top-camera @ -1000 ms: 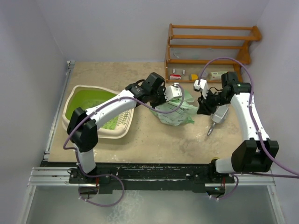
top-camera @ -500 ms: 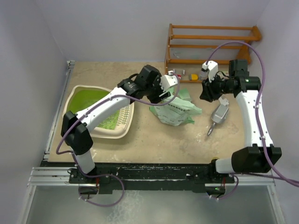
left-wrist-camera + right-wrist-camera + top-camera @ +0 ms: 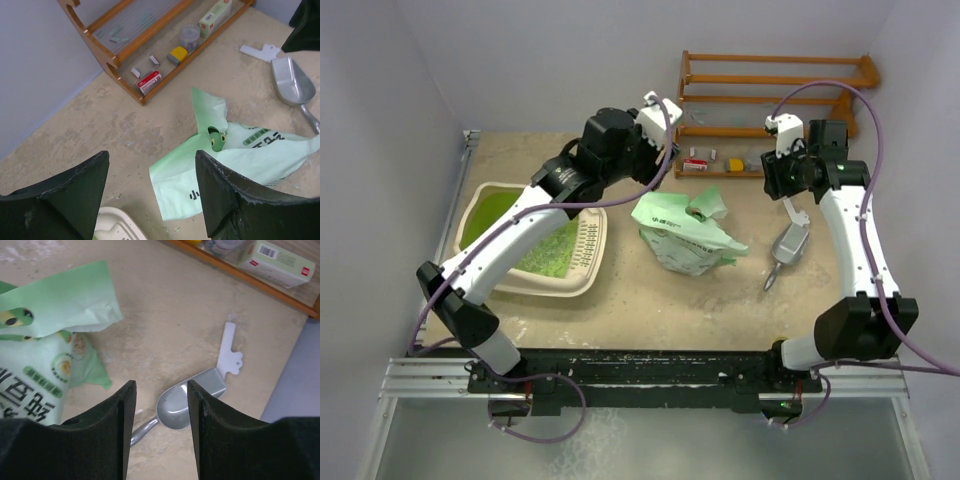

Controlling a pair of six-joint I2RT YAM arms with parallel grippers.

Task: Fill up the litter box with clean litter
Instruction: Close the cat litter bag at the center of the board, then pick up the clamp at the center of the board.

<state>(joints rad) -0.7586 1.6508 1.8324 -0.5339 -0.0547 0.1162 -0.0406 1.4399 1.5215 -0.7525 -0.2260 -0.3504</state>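
I will bring my right gripper down toward the right in the top view next, onto the clip's scalloped tab [image 3: 801,217] [image 3: 233,363]. The tab is below my gripper and sticks out clear of the scoop's opening.
The litter box [image 3: 480,205], a cream tray with a green inside, sits at the table's left, and its cream corner [image 3: 112,227] shows in the left wrist view. Bright green litter [image 3: 555,258] lies in it beside the slotted grille [image 3: 586,240]. My left gripper [image 3: 648,140] [image 3: 150,165] hangs open and empty, high above the table between the box and a slumped light green bag [image 3: 685,235] [image 3: 240,160]. My right gripper [image 3: 778,185] [image 3: 160,390] is open and empty above a metal scoop [image 3: 788,245] [image 3: 185,407] lying flat on the table.
A wooden rack [image 3: 770,100] with small boxes stands at the back right against the wall. A white flat clip [image 3: 230,352] [image 3: 260,50] lies beside the scoop's mouth. Grey walls close in the left and right sides.
My left gripper opened, let go of the bag's top and rose back toward the wall; the bag sagged. My right gripper let go of the bag's right end and rose toward the rack.
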